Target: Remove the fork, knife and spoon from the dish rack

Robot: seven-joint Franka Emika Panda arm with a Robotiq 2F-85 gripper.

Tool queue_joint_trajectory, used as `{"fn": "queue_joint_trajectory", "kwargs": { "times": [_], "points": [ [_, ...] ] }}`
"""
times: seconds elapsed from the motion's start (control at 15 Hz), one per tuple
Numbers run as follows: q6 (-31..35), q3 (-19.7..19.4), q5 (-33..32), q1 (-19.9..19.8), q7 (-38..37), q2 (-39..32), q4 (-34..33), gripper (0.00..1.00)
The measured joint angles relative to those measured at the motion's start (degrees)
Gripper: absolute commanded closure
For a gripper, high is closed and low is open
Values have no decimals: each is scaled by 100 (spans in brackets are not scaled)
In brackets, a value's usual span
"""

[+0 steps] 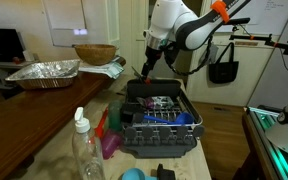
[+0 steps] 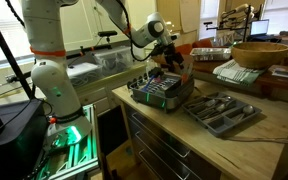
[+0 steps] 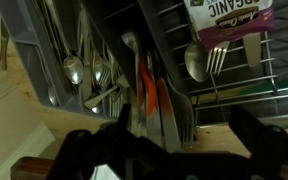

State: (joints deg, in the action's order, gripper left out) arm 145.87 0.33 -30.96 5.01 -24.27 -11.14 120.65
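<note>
I will move my gripper down and outward around the slim silver utensil below and outward of it, because the utensil's upper end shows between the open fingers.
The dark grey dish rack (image 1: 160, 137) stands on the wooden table and shows in both exterior views (image 2: 144, 96). In the wrist view its wire floor (image 3: 246, 82) bears a spoon (image 3: 194, 62) and a fork (image 3: 216, 57), lying side by side under a purple packet. A knife lies beside the fork, and more knives stand in the rack's cutlery holder. My gripper (image 1: 147, 69) hangs over the rack's far end (image 2: 174, 64). In the wrist view its dark fingers (image 3: 174, 152) stand wide apart, open and empty, above the rack's edge.
A grey cutlery tray (image 2: 246, 118) beside the rack holds several spoons and forks. A foil tray (image 1: 44, 72) and a wooden bowl (image 1: 94, 53) sit behind. A clear bottle (image 1: 84, 145) stands in front, beside pink and green items.
</note>
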Motion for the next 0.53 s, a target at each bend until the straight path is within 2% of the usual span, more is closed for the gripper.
{"fn": "queue_joint_trajectory", "kwargs": {
  "times": [0.53],
  "points": [
    [579,-222,-57,138,-70,-262,-108,0]
  ]
}}
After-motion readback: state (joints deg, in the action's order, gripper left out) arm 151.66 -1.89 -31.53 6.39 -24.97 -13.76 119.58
